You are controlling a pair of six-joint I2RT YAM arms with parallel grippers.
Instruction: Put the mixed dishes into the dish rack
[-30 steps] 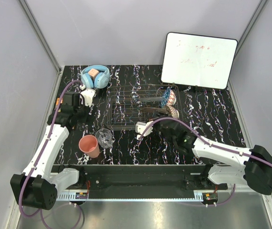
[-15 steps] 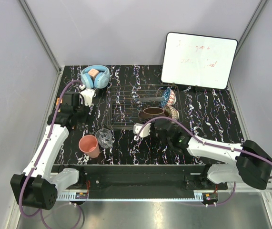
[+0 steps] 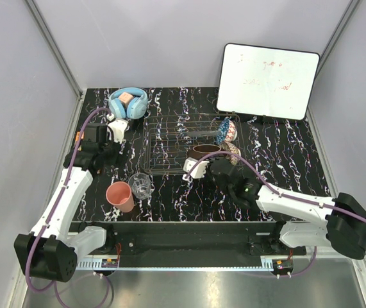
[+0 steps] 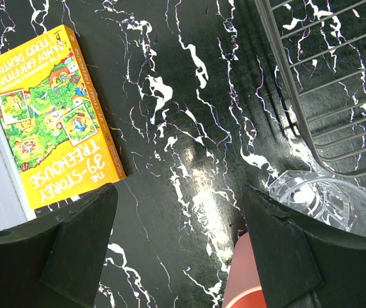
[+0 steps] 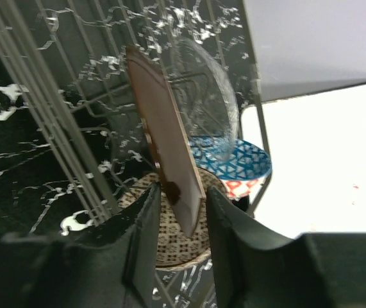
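Observation:
The pink cup's opening leaves room for a finger. My left gripper will come back and down onto the pink cup's rim [image 3: 108,194] [image 4: 231,300] opposite the glass tumbler.
My right gripper [image 3: 213,160] [image 5: 181,200] is shut on the lower edge of the plate [image 3: 205,149] [image 5: 163,144], which shows its brown rim and stands nearly on edge over the right end of the dark wire dish rack [image 3: 176,144] [image 5: 54,96]. The cream lattice bowl [image 3: 232,152] [image 5: 183,240] and blue patterned bowl [image 3: 229,131] [image 5: 243,168] sit at the rack's right end, just behind the plate. My left gripper [image 3: 106,149] [image 4: 179,244] is open and empty over bare table. The pink cup [image 3: 120,196] [image 4: 253,282] and the glass tumbler [image 3: 141,185] [image 4: 327,202] stand left of the rack's front.
Blue headphones [image 3: 128,102] lie at the back left. The whiteboard [image 3: 267,80] leans at the back right, close behind the rack. A yellow book [image 4: 48,115] lies by the left wall. A clear glass piece [image 5: 205,96] stands in the rack behind the plate.
My right gripper has carried the plate over the rack's right end and turned it up on edge, then shifted slightly right. The left arm has not moved.

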